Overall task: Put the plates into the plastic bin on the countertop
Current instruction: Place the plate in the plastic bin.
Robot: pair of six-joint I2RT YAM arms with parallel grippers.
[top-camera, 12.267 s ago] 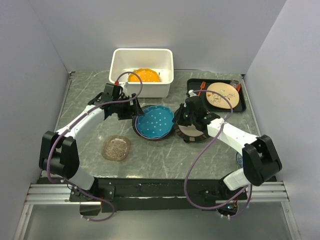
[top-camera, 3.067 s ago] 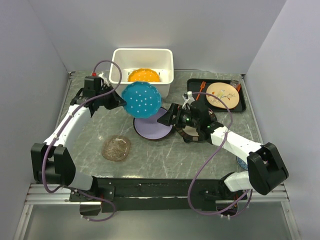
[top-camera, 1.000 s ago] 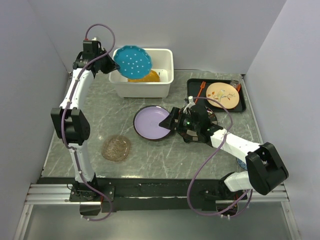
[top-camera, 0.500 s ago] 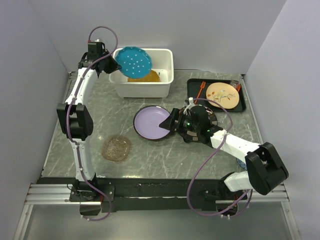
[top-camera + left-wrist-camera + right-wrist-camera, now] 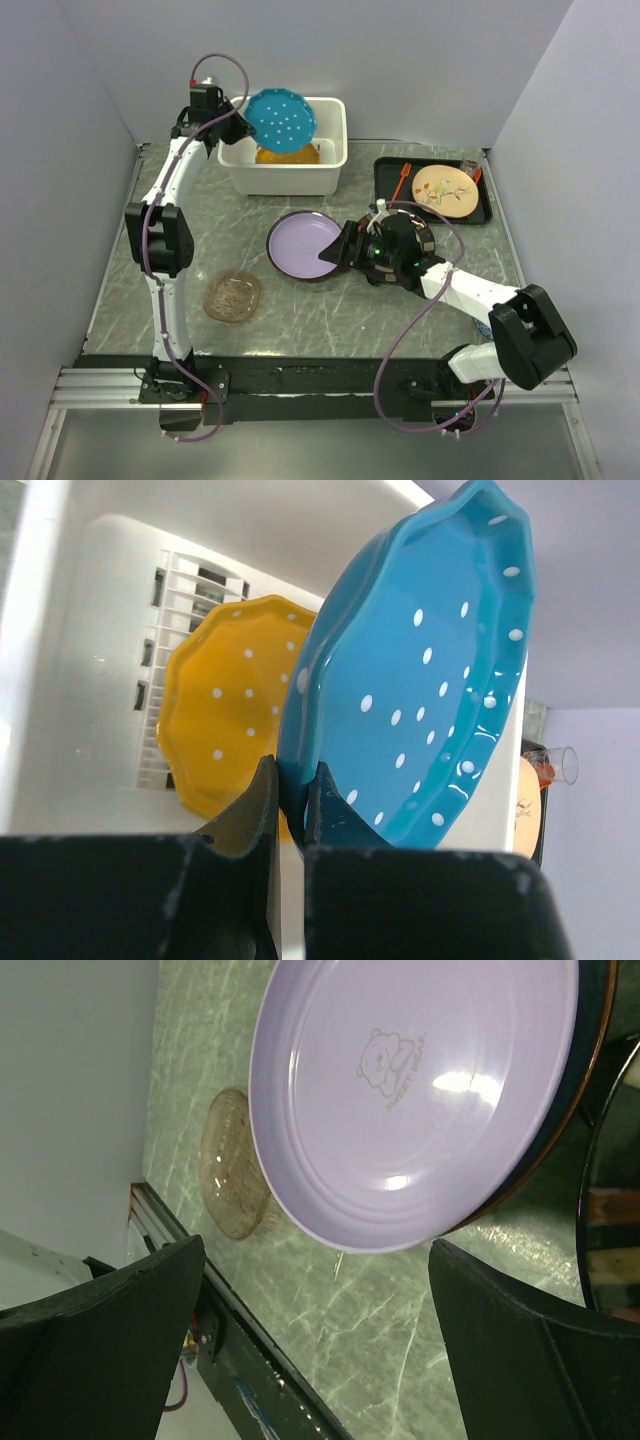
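Observation:
The teal dotted plate still hangs above the bin's rim. It goes down from my left gripper toward the orange dotted plate (image 5: 287,154) (image 5: 225,720) below it next, for release.
My left gripper (image 5: 238,127) (image 5: 293,780) is shut on the rim of the teal dotted plate (image 5: 282,120) (image 5: 420,700), holding it tilted on edge above the white plastic bin (image 5: 285,180) (image 5: 60,680). Inside the bin lies the orange dotted plate (image 5: 287,154) (image 5: 225,720). The lavender plate (image 5: 303,245) (image 5: 420,1090) rests on a dark teal plate (image 5: 570,1090) mid-table. My right gripper (image 5: 335,252) (image 5: 317,1250) hangs open at the lavender plate's right edge, with nothing between its fingers.
An amber glass plate (image 5: 233,296) (image 5: 232,1175) lies at the front left. A dark-rimmed plate (image 5: 420,235) sits under the right arm. A black tray (image 5: 385,175) with a tan round plate (image 5: 443,190) stands at the back right.
My left arm has risen, carrying the teal plate from the lavender plate to over the bin. The right gripper has barely shifted beside the lavender plate.

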